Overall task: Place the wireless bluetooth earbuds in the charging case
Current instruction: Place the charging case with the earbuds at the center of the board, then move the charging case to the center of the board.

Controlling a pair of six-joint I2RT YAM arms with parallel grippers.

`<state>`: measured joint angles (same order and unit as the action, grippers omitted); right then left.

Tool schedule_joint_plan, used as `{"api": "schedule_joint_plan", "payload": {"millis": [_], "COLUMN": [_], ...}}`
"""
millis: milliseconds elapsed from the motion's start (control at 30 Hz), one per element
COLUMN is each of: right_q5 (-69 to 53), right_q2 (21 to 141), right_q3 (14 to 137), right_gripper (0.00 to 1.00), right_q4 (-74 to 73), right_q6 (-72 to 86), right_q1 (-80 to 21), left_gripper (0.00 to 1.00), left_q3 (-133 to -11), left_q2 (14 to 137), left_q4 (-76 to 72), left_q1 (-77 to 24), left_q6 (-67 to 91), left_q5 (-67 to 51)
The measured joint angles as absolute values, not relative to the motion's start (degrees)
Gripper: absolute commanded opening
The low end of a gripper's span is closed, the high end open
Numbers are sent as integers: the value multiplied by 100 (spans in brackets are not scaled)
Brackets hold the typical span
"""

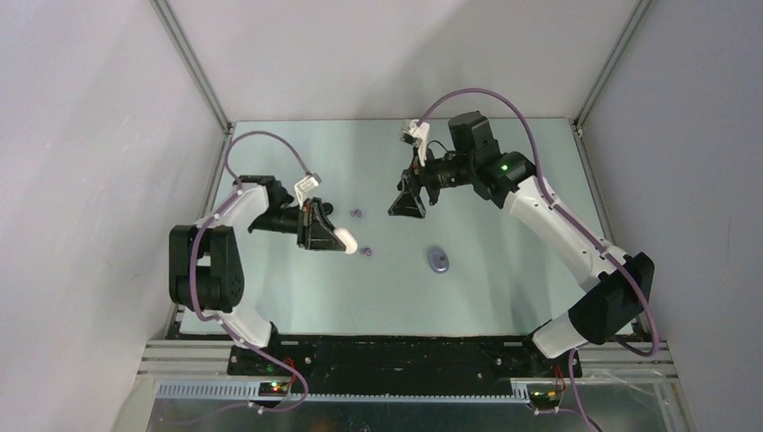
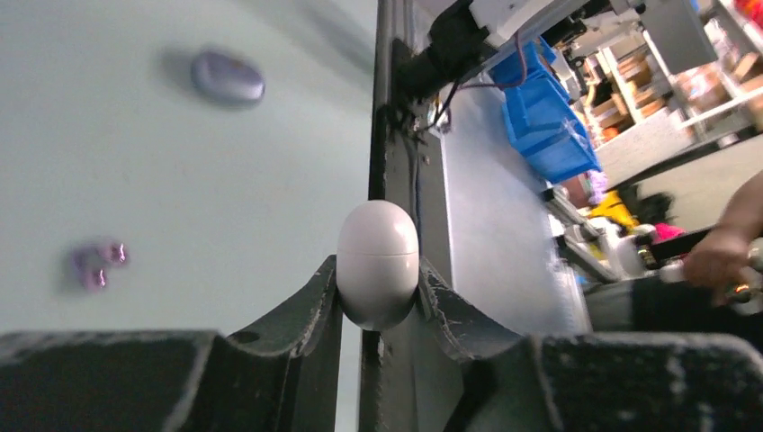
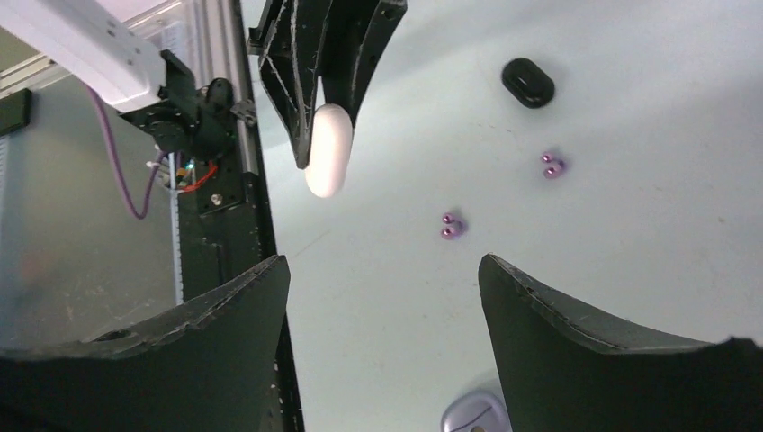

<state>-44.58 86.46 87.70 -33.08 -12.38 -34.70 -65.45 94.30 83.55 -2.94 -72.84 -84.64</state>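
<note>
The left gripper lowers toward the left in the top view onto the tabletop beside the black case next, since that spot is clear of earbuds.
My left gripper (image 1: 331,234) is shut on a closed white oval charging case (image 1: 347,241) and holds it at the table's left middle. In the left wrist view the case (image 2: 378,261) sits between both fingers (image 2: 310,306). Two purple earbuds lie on the table: one (image 1: 356,213) just beyond the case, one (image 1: 366,253) just right of it. They also show in the right wrist view (image 3: 452,225) (image 3: 552,166). My right gripper (image 1: 407,203) is open and empty, above the table's middle, pointing toward the left gripper.
A closed purple oval case (image 1: 438,259) lies at the table's middle; it also shows in the left wrist view (image 2: 227,76) and the right wrist view (image 3: 472,416). A black oval case (image 3: 528,82) lies left of the earbuds. Metal frame rails bound the table.
</note>
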Motion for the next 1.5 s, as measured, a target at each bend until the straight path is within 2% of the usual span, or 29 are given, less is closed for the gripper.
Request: {"api": "schedule_joint_plan", "payload": {"millis": [100, 267, 400, 533, 600, 633, 700, 767, 800, 833, 1000, 1100, 1133, 1267, 1500], "right_q5": [-4390, -4379, -4386, -4399, -4397, -4394, -4394, -4386, -4377, -4370, -4283, -4193, -4152, -3920, -3376], "right_q2": [8646, 8646, 8648, 8691, 8750, 8785, 8858, 8921, 8947, 8960, 8973, 8973, 8973, 8973, 8805], "right_q3": [8707, 8534, 8497, 8497, 8497, 8497, 8497, 8497, 8497, 8497, 8499, 8517, 8530, 8573, 8215], "right_gripper": [81, 81, 80, 80, 80, 80, 80, 80, 81, 81, 84, 97, 98, 99, 99], "right_q4": [-3301, -3249, -3216, -3146, -3140, -3144, -3148, -3148, -3146, -3148, -3144, -3155, -3151, -3144, -3258], "right_q6": [-1253, -1251, -1247, -1236, -1232, -1232, -1236, -1253, -1260, -1267, -1330, -1385, -1380, -1330, -1229], "right_q1": [-3321, -3273, -3242, -3234, -3232, -3232, -3232, -3232, -3232, -3232, -3227, -3201, -3190, -3074, -2814], "left_gripper": [0, 4, 6, 13, 27, 30, 45, 82, 95, 97, 100, 100, 100, 100, 100], "left_q3": [-6077, -5330, -4488, -4160, -4211, -4281, -4521, -4779, -4917, -5000, -5122, -5159, -5231, -5951, -7269], "left_q2": [9413, 9065, 8333, 8571, 8976, 9168, 9518, 9762, 9835, 9848, 9463, 8914, 8746, 8018, 6628], "left_q4": [7050, 4748, 2976, 1474, 939, 821, 827, 908, 1009, 1083, 1616, 2265, 2493, 3155, 2808], "left_q1": [-115, 132, 311, 331, 331, 331, 344, 366, 392, 421, 753, 1055, 1111, 1146, 965], "left_q6": [-5330, -2399, -670, 613, 1103, 1271, 1483, 1579, 1653, 1675, 1828, 1861, 1848, 1721, 1164], "left_q5": [-7966, -6233, -5229, -4864, -4685, -4574, -4338, -4108, -3959, -3857, -3542, -3474, -3498, -3868, -4401]}}
